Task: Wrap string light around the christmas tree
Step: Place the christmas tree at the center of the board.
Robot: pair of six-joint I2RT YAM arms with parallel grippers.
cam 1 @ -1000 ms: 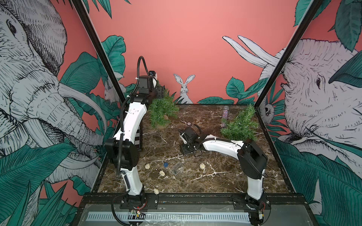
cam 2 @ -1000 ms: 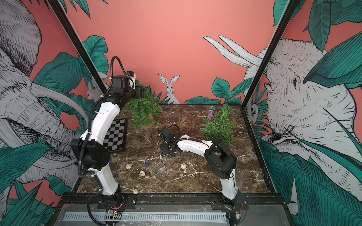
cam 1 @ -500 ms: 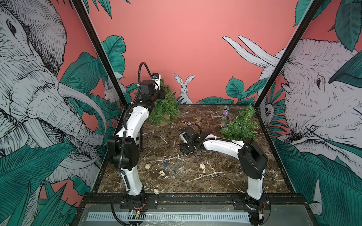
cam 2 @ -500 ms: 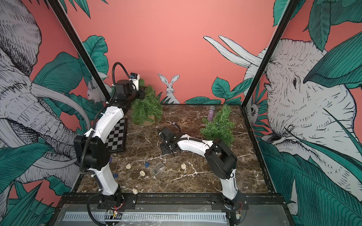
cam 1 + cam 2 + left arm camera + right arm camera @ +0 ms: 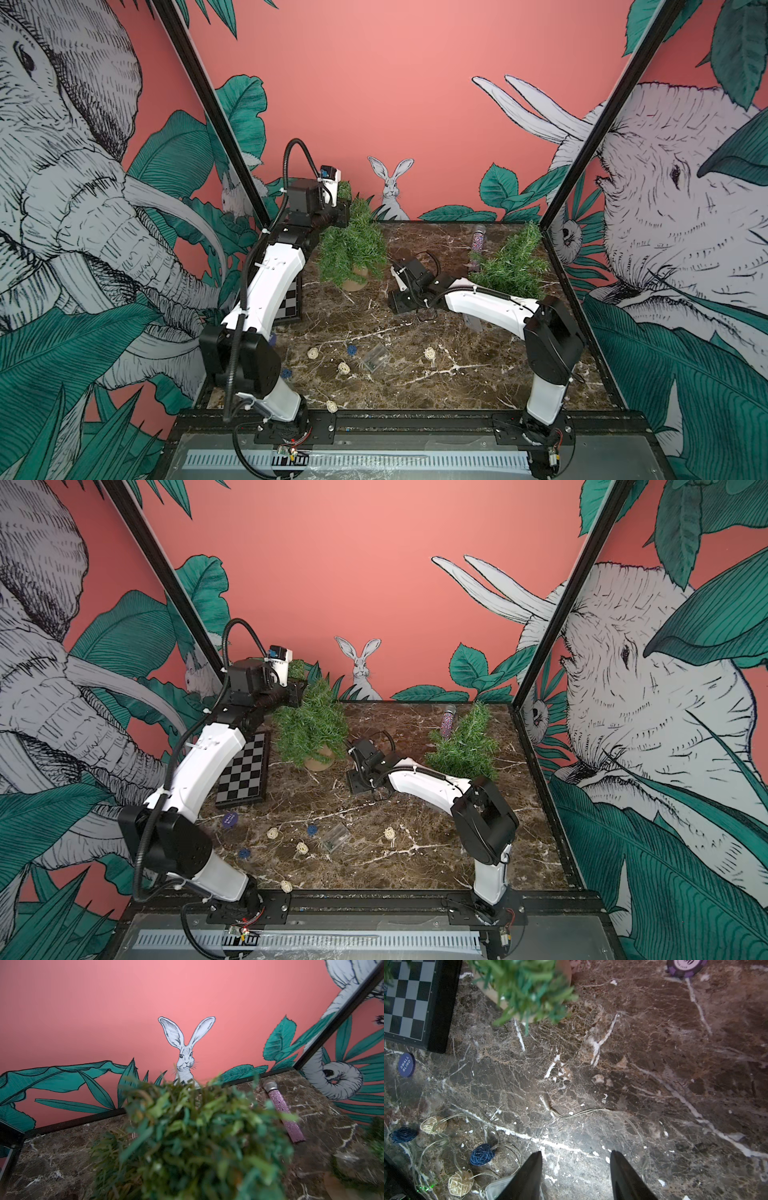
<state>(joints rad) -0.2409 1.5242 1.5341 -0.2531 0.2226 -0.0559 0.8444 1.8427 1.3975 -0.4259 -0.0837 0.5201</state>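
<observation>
The tree still leans, so my left gripper should move back and slightly down, set the tan pot on the marble (image 5: 357,301) beside the chessboard and release the tree.
A small green christmas tree (image 5: 353,249) (image 5: 309,729) in a tan pot leans at the back left, its blurred foliage (image 5: 197,1142) filling the left wrist view. My left gripper (image 5: 343,212) (image 5: 297,694) is shut on its top, with the fingers hidden in the needles. The string light (image 5: 343,367) (image 5: 302,847), a clear wire with white and blue wicker balls and a clear battery box (image 5: 374,357), lies loose on the marble near the front. My right gripper (image 5: 575,1159) (image 5: 397,308) hangs open just above the table, empty, and the wire's free end (image 5: 550,1106) lies ahead of it.
A second green tree (image 5: 511,266) stands at the back right beside a purple glitter microphone (image 5: 284,1113). A chessboard (image 5: 245,771) lies left of the held tree. Poker chips (image 5: 406,1065) (image 5: 683,966) lie on the marble. Black frame posts bound the back corners.
My left gripper has stayed shut on the tree's top and come toward the front; the tree has shifted slightly with it. The right arm has moved slightly back and to the right.
</observation>
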